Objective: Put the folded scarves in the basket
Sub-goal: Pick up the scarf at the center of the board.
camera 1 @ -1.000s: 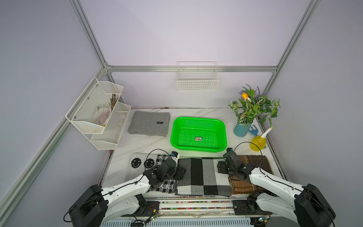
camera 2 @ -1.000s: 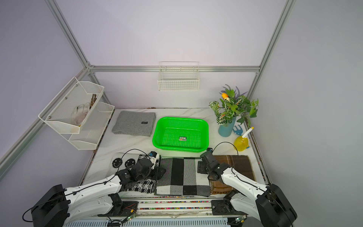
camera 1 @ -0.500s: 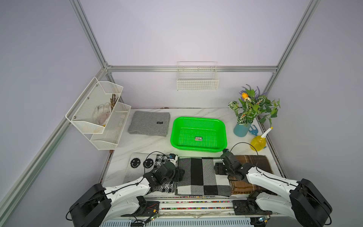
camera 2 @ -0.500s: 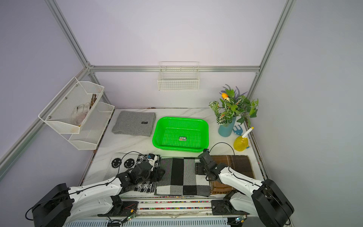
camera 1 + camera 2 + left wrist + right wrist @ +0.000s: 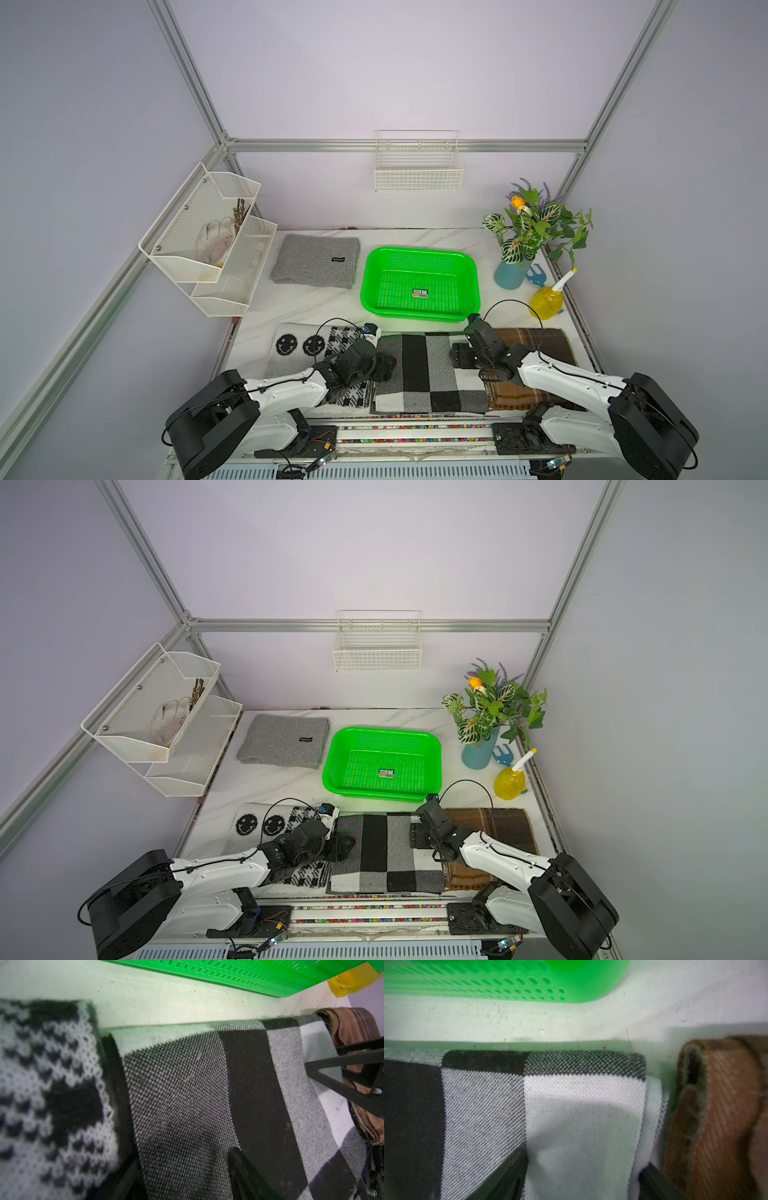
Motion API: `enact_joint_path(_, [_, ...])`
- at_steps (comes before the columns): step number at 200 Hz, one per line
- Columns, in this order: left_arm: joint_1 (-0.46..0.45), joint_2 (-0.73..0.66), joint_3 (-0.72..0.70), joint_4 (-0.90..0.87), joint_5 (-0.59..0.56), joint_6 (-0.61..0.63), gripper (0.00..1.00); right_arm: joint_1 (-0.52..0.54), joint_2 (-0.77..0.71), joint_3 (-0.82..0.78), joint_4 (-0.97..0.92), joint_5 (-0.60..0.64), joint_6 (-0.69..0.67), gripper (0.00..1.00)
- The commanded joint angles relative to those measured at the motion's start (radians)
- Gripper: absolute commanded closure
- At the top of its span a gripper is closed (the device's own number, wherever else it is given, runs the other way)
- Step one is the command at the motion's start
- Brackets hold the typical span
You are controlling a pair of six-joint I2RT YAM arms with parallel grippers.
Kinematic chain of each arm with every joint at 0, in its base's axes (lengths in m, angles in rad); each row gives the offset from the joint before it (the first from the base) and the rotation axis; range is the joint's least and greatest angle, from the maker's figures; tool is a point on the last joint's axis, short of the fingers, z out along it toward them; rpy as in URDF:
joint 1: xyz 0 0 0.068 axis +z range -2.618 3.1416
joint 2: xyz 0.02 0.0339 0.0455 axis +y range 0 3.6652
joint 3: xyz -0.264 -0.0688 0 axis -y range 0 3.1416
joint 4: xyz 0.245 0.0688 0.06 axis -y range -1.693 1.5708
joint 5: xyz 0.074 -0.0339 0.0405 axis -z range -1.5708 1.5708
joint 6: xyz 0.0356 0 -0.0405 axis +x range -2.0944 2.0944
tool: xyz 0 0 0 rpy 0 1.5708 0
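My left gripper's open fingers already straddle the folded scarf's edge [image 5: 377, 386] [image 5: 147, 1166] beside the smiley scarf, so they will stay low and shift onto it, toward my right gripper.
The folded scarf [image 5: 424, 374] [image 5: 386, 854], checked in black, grey and white, lies flat at the table's front middle. The green basket [image 5: 395, 291] [image 5: 365, 771] stands just behind it, holding only a small sticker. My left gripper [image 5: 384, 368] [image 5: 345, 845] is low at the scarf's left edge. Its jaws are open astride that edge [image 5: 180, 1159], one finger on top of the cloth. My right gripper [image 5: 457, 357] [image 5: 415, 835] sits at the scarf's right edge, open, with the white corner between its fingers [image 5: 583, 1161]. The cloth looks flat, not pinched.
A black-and-white smiley knit scarf [image 5: 316, 345] touches the left side, a brown plaid one [image 5: 536, 345] the right. A grey folded scarf [image 5: 316, 262] lies back left. A plant vase [image 5: 511, 272] and yellow bottle [image 5: 546, 301] stand back right. A mesh shelf [image 5: 216, 245] hangs left.
Both arms have sunk lower and settled at the scarf's side edges, the right one shifting slightly inward. The scarf has not moved.
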Motion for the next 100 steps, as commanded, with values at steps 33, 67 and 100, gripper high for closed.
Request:
enact_joint_path(33, [0.0,0.155,-0.007,0.033,0.056,-0.006,0.36,0.021,0.034,-0.021,-0.044,-0.048,0.021,0.21])
enact_joint_path(67, [-0.003,0.217,-0.003,0.093,0.097,0.003,0.48,0.024,0.077,-0.004,-0.049,-0.069,0.016,0.24])
enact_joint_path(100, [-0.004,0.227,-0.006,0.116,0.107,0.01,0.56,0.043,0.154,-0.004,-0.004,-0.109,0.015,0.3])
